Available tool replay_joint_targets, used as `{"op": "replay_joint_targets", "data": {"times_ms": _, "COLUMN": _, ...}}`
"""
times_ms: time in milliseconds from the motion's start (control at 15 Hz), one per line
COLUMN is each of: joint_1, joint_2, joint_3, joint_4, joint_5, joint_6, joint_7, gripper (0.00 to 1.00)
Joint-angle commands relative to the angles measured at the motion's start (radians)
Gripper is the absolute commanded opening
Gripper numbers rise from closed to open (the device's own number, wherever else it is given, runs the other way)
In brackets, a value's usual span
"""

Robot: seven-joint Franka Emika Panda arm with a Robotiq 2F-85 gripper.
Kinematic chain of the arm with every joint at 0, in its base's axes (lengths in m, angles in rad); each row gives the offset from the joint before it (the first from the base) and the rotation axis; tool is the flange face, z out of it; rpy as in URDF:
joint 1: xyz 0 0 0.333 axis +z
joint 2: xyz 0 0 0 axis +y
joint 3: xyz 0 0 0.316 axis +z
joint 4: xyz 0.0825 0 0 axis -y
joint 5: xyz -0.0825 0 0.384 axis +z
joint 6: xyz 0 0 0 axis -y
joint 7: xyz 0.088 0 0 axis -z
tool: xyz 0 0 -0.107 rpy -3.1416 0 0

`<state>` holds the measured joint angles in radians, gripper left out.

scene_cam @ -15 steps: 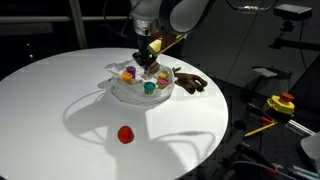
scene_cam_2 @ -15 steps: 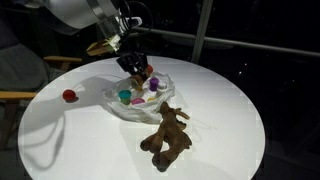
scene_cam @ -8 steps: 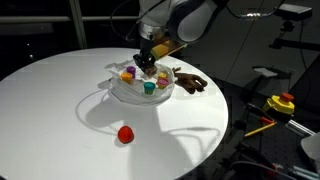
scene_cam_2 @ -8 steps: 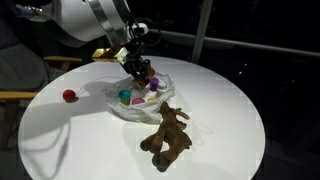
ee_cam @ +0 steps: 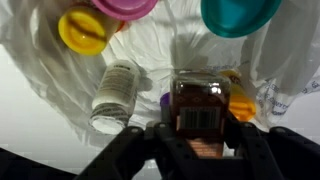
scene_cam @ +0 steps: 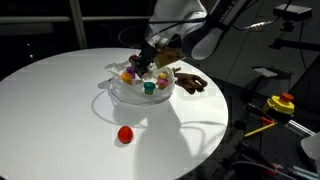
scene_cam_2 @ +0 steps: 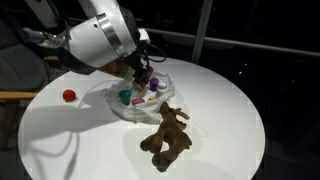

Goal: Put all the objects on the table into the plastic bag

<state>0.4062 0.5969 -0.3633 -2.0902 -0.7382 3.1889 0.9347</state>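
Observation:
I should keep my gripper at about this height and move it a little toward the orange piece (ee_cam: 239,99) next to the teal piece, then open it, because the brown bottle (ee_cam: 199,108) is already hanging over the inside of the bag.
A clear plastic bag (scene_cam: 118,93) lies open near the middle of the round white table (scene_cam: 60,100) and holds several small coloured toys. My gripper (scene_cam: 141,68) reaches down into it, as also shows in an exterior view (scene_cam_2: 140,76). In the wrist view the gripper (ee_cam: 198,138) is shut on a brown bottle (ee_cam: 199,108) with a barcode label, held over the bag's inside. A red ball (scene_cam: 125,134) lies on the table outside the bag. A brown plush toy (scene_cam_2: 167,135) lies beside the bag.
Inside the bag are a white bottle (ee_cam: 113,95), a yellow cup (ee_cam: 83,30), a pink piece (ee_cam: 125,8), a teal piece (ee_cam: 240,15) and an orange piece (ee_cam: 241,103). A yellow and red tool (scene_cam: 280,103) sits off the table.
The arm has swung and tilted, and the gripper has gone lower into the bag with the bottle. The ball and the plush toy have not moved.

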Motion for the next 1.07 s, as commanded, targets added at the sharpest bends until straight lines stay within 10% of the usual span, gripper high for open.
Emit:
{"op": "replay_joint_targets", "data": {"times_ms": 0, "joint_1": 0.167, "joint_2": 0.088, "joint_3": -0.195, "joint_4": 0.010, "joint_5": -0.007, "joint_6": 0.210, "joint_7": 0.079, "gripper": 0.23}}
{"op": "replay_joint_targets", "data": {"times_ms": 467, "joint_1": 0.243, "joint_2": 0.117, "joint_3": -0.229, "joint_4": -0.068, "joint_5": 0.025, "joint_6": 0.339, "joint_7": 0.035, "gripper": 0.25}}
{"op": "replay_joint_targets", "data": {"times_ms": 533, "joint_1": 0.247, "joint_2": 0.112, "joint_3": -0.232, "joint_4": -0.079, "joint_5": 0.023, "joint_6": 0.337, "joint_7": 0.033, "gripper": 0.68}}
{"op": "replay_joint_targets", "data": {"times_ms": 1000, "joint_1": 0.327, "joint_2": 0.034, "joint_3": -0.352, "joint_4": -0.129, "joint_5": 0.047, "joint_6": 0.373, "joint_7": 0.037, "gripper": 1.00}}
